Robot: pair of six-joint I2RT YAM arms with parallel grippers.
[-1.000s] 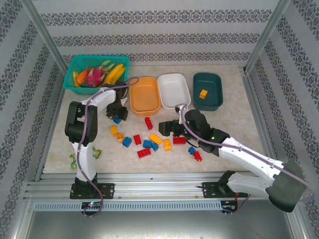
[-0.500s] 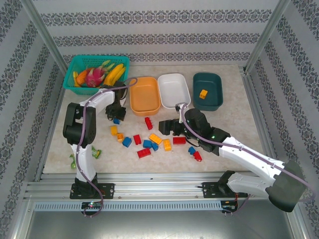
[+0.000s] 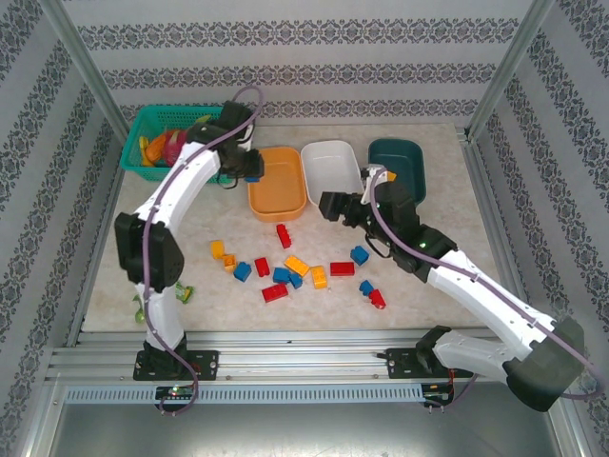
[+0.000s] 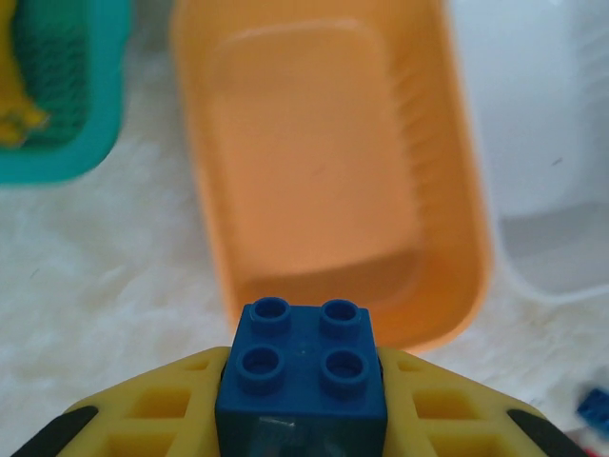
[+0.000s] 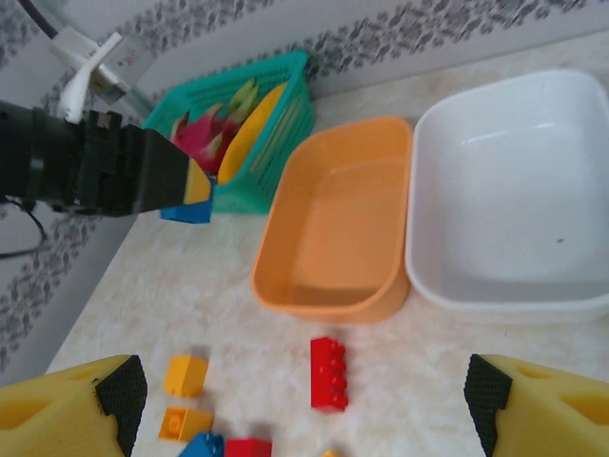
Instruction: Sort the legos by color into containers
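Note:
My left gripper has the blue lego (image 4: 303,367) and next must go over the near rim of the orange container (image 4: 319,162) and down inside to release it, since that container is empty.
My left gripper (image 3: 246,172) is shut on a blue lego (image 4: 303,367), held in the air just outside the left rim of the orange container (image 3: 277,181). In the left wrist view the orange tub (image 4: 324,181) lies straight ahead of the brick. The white container (image 3: 332,171) and dark teal container (image 3: 400,157) stand to its right. My right gripper (image 3: 326,205) hangs open over the white tub's near end with nothing between its fingers. Several red, blue and yellow legos lie loose mid-table, among them a red one (image 5: 329,373) and two yellow ones (image 5: 186,374).
A teal mesh basket (image 3: 143,133) with fruit stands at the back left, close to my left arm. A small green toy (image 3: 181,293) lies near the left arm's base. Metal frame posts rise at both back corners.
My left gripper shut on the blue lego, lifted it off the table and carried it back to the orange tub's left rim. The right arm rose and drew back toward the white tub.

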